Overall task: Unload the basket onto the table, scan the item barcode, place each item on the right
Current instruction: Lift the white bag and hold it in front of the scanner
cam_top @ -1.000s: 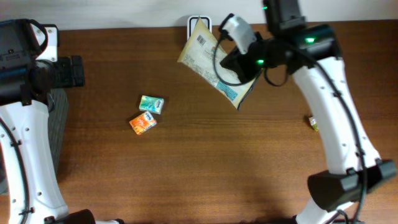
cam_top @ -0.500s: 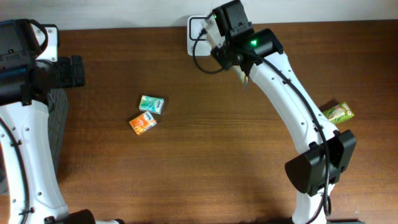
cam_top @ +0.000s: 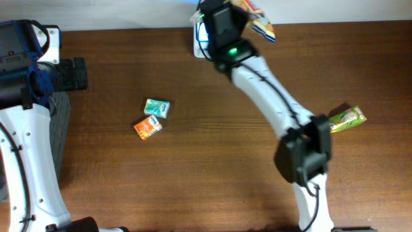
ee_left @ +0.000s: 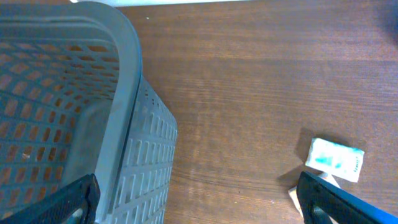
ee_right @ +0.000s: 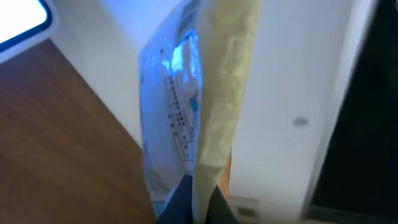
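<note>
Next, my right gripper should hold the white bag by the scanner, then take it down onto the right side of the tabletop (cam_top: pixel 327 96) by the green packet to release it, since scanned items go on the right.
My right gripper (cam_top: pixel 239 16) is shut on a crinkly printed packet (cam_top: pixel 259 24), held up at the table's back edge just right of the white scanner (cam_top: pixel 200 37), which glows blue. In the right wrist view the packet (ee_right: pixel 217 93) stands edge-on between the two dark fingers (ee_right: pixel 181 205), its printed face lit blue and turned toward the bright scanner corner (ee_right: pixel 22 18). My left gripper (cam_top: pixel 78 74) hangs open at the far left; in its wrist view the left gripper (ee_left: pixel 199 208) holds nothing between wide-set fingers (ee_left: pixel 336 199).
A grey slotted basket (ee_left: pixel 93 124) stands under the left arm. A teal packet (cam_top: pixel 156 107) and an orange packet (cam_top: pixel 147 127) lie left of centre. A green packet (cam_top: pixel 347 118) lies at the right, beside the right arm.
The right arm has turned the packet over and moved it back to the table's back edge, beside the scanner. The green packet at the right came into view. The left arm has not moved.
</note>
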Controlling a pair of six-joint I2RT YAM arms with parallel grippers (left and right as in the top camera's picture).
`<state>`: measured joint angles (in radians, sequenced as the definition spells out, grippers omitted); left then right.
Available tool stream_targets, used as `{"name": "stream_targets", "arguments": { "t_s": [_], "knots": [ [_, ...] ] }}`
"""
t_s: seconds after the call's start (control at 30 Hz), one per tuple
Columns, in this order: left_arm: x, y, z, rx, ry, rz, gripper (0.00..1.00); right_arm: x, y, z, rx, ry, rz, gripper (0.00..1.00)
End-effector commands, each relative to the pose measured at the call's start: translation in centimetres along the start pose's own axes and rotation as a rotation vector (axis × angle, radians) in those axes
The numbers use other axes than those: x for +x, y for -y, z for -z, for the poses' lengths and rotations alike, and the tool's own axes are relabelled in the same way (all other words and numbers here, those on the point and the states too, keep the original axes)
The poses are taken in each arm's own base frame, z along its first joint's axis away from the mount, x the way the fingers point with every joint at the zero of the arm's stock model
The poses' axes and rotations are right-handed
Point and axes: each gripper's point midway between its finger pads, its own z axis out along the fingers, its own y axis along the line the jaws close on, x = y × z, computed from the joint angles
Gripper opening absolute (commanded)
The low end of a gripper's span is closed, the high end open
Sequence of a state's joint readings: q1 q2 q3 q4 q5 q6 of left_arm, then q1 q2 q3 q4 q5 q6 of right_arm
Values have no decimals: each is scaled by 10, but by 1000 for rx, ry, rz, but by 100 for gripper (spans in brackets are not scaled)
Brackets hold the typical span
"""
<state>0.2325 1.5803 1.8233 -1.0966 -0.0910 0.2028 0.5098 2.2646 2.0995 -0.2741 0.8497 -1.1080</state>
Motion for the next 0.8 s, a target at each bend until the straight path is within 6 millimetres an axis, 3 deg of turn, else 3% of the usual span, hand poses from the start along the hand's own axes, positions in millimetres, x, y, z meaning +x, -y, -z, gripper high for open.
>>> {"name": "stream_targets", "arguments": {
  "t_s": [0.0, 0.23, 0.53, 0.77],
  "knots": [
    [1, -4, 0, -11, -2, -11, 99, -6, -17, -1, 111, -142, 225, 4],
    [1, -4, 0, -11, -2, -11, 99, -15, -66, -15, 81, -151, 339, 4],
    [1, -4, 0, -11, -2, -11, 99, -18, -49, -17, 172, -178, 283, 4],
    [1, -4, 0, -11, -2, -11, 99, -30, -63, -25, 154, -107, 308, 4]
  ]
}}
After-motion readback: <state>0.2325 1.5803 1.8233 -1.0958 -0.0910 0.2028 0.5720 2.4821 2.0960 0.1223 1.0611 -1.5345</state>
